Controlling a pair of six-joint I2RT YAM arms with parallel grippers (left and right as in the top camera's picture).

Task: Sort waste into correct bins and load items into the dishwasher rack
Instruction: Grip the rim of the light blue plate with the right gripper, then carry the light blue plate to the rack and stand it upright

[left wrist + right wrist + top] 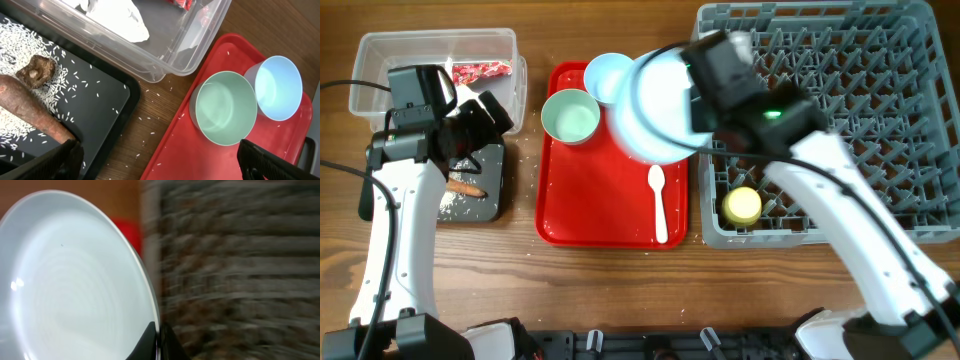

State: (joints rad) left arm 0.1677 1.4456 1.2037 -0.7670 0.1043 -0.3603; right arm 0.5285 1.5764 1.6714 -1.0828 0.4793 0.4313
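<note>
Next, my right gripper carries the plate (75, 280) over the grey rack, tilts and lowers it between the rack's back wires and releases it, as those rows stand empty.
My right gripper (159, 341) is shut on the rim of the pale blue plate (75, 280), held tilted above the red tray's right edge (655, 105), beside the grey dishwasher rack (850, 100). A yellow cup (741, 205) sits in the rack's front left corner. On the red tray (600, 200) stand a green-white bowl (226, 107), a pale blue bowl (278, 87) and a white spoon (659, 205). My left gripper (160, 167) hangs open over the gap between the black tray (107, 107) and the red tray. The carrot (30, 110), food lump (35, 71) and rice (30, 40) lie in the black tray.
The clear tub (380, 60) at the back left holds the white tissue (117, 17) and the red wrapper (480, 71). Loose rice grains (150, 119) are scattered on the wood between the trays. The right wrist view of the rack (240, 270) is motion-blurred.
</note>
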